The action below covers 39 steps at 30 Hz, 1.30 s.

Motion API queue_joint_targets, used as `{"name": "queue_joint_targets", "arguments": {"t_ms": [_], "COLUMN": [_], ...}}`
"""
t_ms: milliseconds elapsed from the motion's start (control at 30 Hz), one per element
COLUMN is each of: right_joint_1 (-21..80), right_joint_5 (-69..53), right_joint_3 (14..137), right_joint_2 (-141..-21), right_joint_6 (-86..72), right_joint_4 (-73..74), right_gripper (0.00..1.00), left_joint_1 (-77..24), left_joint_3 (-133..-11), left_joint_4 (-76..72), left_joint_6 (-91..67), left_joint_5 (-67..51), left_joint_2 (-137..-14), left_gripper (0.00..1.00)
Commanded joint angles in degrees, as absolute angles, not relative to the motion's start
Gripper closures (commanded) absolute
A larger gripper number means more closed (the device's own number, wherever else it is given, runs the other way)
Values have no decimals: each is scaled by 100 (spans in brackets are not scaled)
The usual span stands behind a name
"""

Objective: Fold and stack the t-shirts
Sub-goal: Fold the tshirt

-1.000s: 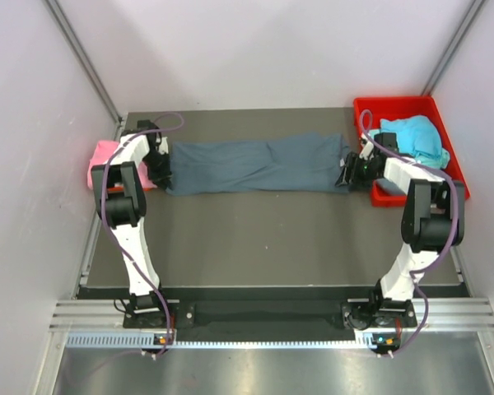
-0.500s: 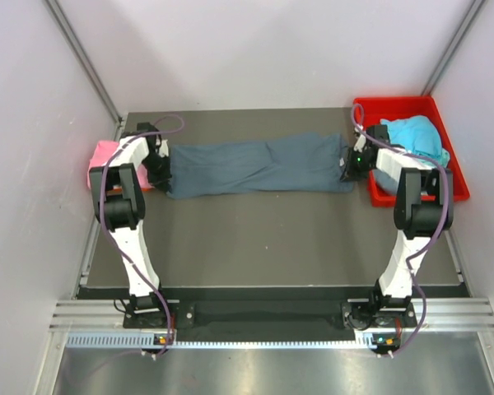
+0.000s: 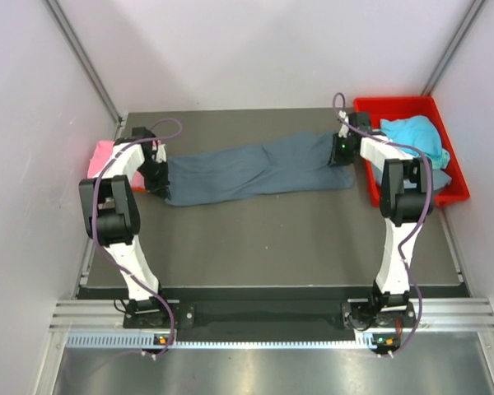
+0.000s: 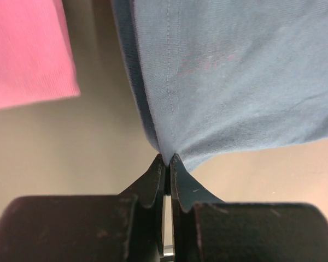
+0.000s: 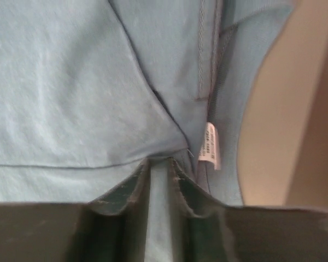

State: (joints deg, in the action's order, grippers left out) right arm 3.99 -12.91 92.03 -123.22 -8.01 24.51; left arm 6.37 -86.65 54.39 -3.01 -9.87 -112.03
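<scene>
My left gripper is going to swing back and to the right in the top view and release the t-shirt on the bare front tabletop, because the blue-grey t-shirt (image 3: 255, 169) lies crosswise.
A slate blue-grey t-shirt (image 3: 255, 169) lies folded into a long band across the middle of the table, slanting up to the right. My left gripper (image 3: 161, 186) is shut on its left end; the left wrist view shows the fingertips (image 4: 177, 166) pinching a cloth corner (image 4: 235, 71). My right gripper (image 3: 340, 151) is shut on the right end, with cloth (image 5: 71, 82) between the jaws and a white label (image 5: 209, 144) beside them. A pink t-shirt (image 3: 103, 156) (image 4: 27, 49) lies at the table's left edge. A turquoise t-shirt (image 3: 416, 140) sits in the bin.
The red plastic bin (image 3: 395, 104) stands at the back right corner, close to my right arm. White walls close in the table on the left, back and right. Dark bare tabletop (image 3: 263, 239) stretches in front of the shirt.
Both grippers have shut on the blue-grey shirt's ends. The left gripper has carried its end toward the front, so the band now slants; the right end has barely moved.
</scene>
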Motion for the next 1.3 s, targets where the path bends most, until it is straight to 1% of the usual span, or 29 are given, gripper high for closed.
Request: {"name": "queue_joint_targets", "arguments": {"t_ms": [0,33,67,133,300,667,900,1000,1033,1100,1133,1167,1267], "right_joint_1": [501,510,501,501,466,518,536,510,510,501,501,510,510], "right_joint_5": [-880,-809,-652,-545,-369,-492,-510,-527,-562,-685,-712,-747,-852], "right_joint_3": [9632,9668,9798,9922,10160,9923,10256,10406,10502,10634,10791,10871,11292], "right_joint_2": [-12331,-12314,-12261,-12208,-12199,-12585,-12937,-13016,-13051,-13157,-13192,-13271,-13499], "right_joint_6": [-765,-756,-721,-555,-395,-369,-317,-360,-386,-404,-457,-474,-536], "right_joint_4": [2285,2268,2276,2259,2285,2294,2364,2434,2469,2531,2540,2540,2566], "right_gripper": [78,59,54,49,47,48,55,68,78,89,99,100,100], "left_joint_1": [650,642,633,642,642,650,642,642,642,642,633,633,580], "left_joint_3": [-8430,-8377,-8332,-8218,-8130,-7981,-7787,-7752,-7743,-7726,-7717,-7708,-7673], "left_joint_4": [5511,5511,5485,5467,5414,5484,5511,5554,5563,5581,5590,5599,5660], "left_joint_6": [-281,-281,-281,-299,-299,-299,-281,-246,-237,-229,-229,-220,-176], "left_joint_5": [-1072,-1090,-1099,-1125,-1125,-1178,-1204,-1222,-1239,-1362,-1406,-1493,-1599], "left_joint_2": [-10715,-10662,-10592,-10530,-10389,-10178,-9906,-9809,-9782,-9712,-9695,-9642,-9537], "left_gripper": [100,100,100,100,100,100,100,100,100,100,100,100,100]}}
